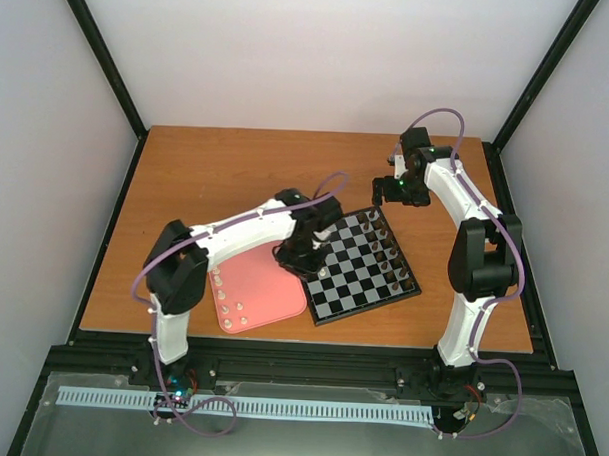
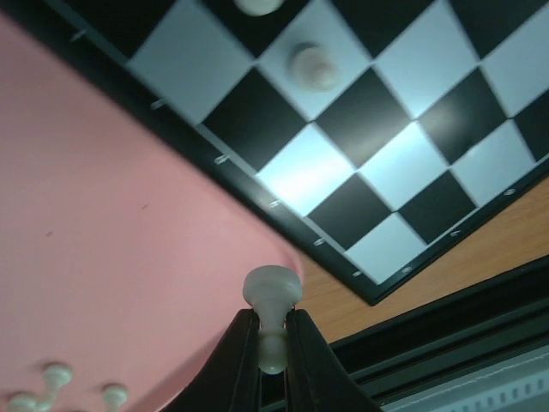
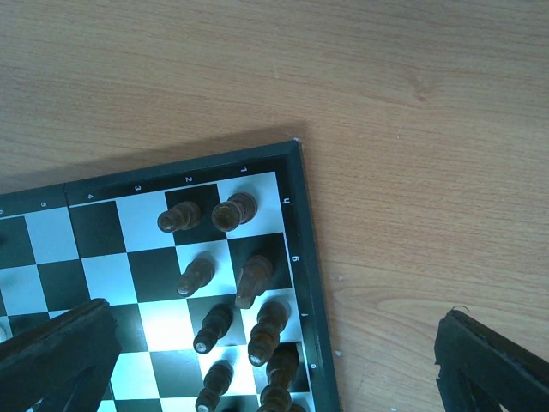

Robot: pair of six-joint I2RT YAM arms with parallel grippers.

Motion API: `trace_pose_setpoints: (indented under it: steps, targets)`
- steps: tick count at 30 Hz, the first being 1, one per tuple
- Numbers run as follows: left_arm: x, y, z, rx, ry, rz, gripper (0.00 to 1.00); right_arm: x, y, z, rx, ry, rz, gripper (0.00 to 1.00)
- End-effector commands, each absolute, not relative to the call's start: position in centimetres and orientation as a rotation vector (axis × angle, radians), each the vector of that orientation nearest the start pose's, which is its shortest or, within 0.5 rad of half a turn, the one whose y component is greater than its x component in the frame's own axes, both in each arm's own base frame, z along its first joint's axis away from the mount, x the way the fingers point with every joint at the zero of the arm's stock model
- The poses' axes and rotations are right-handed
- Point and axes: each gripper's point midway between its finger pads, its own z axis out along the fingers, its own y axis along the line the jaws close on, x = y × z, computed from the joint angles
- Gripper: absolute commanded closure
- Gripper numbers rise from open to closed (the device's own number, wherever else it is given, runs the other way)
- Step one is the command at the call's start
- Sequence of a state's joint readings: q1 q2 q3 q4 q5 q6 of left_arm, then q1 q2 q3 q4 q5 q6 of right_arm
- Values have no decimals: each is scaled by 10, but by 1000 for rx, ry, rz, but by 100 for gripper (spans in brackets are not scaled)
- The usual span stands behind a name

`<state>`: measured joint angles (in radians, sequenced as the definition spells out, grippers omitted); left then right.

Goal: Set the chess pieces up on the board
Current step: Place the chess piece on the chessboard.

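Note:
My left gripper moves across the board's edge next and down onto the dark square (image 1: 328,284) on the near side of the closest cream piece (image 1: 323,273), since that square is empty.
My left gripper (image 2: 273,319) is shut on a cream-white pawn (image 2: 272,290), holding it over the corner of the pink tray beside the near corner of the board (image 2: 300,167). In the top view this gripper (image 1: 296,260) is at the board's (image 1: 354,290) left edge. Two cream pieces (image 2: 313,67) stand on the board's squares. A few more cream pieces (image 2: 56,378) lie on the tray. My right gripper (image 3: 274,322) is wide open and empty, above the board's far right corner (image 3: 309,257); it also shows in the top view (image 1: 394,191).
The pink tray (image 1: 272,292) lies left of the board, with several cream pieces (image 1: 232,308) near its front. Dark brown pieces (image 3: 244,279) fill two rows along the board's right side (image 1: 389,256). Bare wooden table (image 3: 412,129) surrounds the board. A black frame rail (image 2: 446,326) runs near.

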<state>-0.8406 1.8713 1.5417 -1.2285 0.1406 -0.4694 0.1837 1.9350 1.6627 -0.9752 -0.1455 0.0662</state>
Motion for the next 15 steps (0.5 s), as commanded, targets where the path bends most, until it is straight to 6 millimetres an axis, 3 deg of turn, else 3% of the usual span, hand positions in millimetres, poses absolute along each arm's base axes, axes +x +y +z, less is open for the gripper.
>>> trace_pose_setpoints:
  steps: [1,6,15]
  targets:
    - [209,-305,103,755,3152,-177,99,432,102,127,-207,2800,249,0]
    - [215,-330,92,825,3129,-169,99,431,101,127,-208,2800,251,0]
    - [228,-347,62,871,3130,-143,99,431,101,128,-209,2797,251,0]
